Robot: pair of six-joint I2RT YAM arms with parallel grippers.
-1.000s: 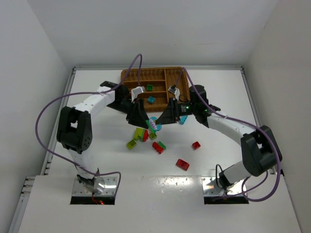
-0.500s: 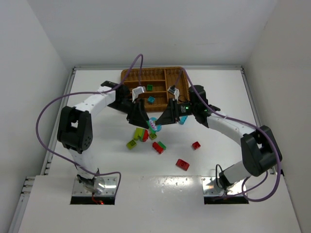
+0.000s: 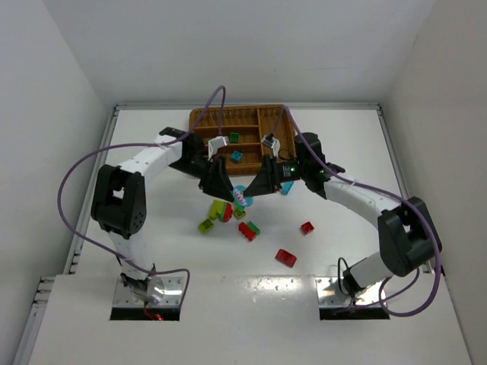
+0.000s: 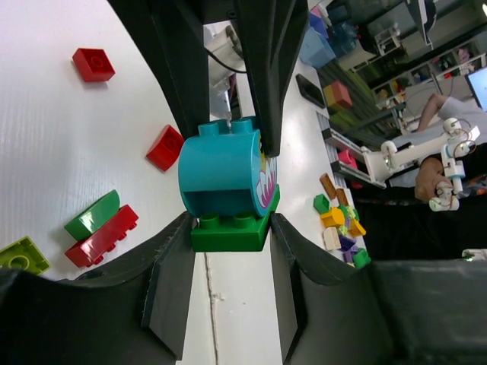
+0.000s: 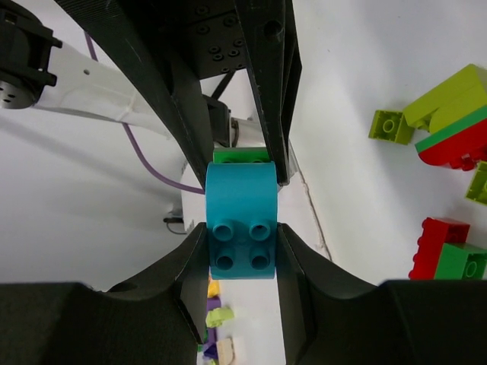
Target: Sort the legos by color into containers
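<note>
Next, my left gripper draws away from the teal brick and carries the dark green brick outward to the green brick, since the tray section with the green brick [image 3: 233, 138] lies outward.
A teal rounded brick [image 4: 224, 171] is stuck on a dark green brick [image 4: 228, 232], and the two arms hold this pair [image 3: 239, 195] between them just in front of the wicker tray [image 3: 204, 119]. My left gripper [image 4: 228, 228] is shut on the dark green brick. My right gripper [image 5: 242, 251] is shut on the teal brick [image 5: 242, 205]; the green brick [image 5: 240, 155] shows beyond it. The tray holds a green brick [image 3: 234, 138] and a teal brick [image 3: 237, 156]. Loose bricks lie below the grippers: lime [image 3: 206, 225], red [image 3: 246, 231], red [image 3: 307, 227], red [image 3: 286, 258].
Another teal brick [image 3: 285, 188] lies under the right arm near the tray's front. Purple cables arc over the tray from both arms. White walls close in the table on the left, the right and the back.
</note>
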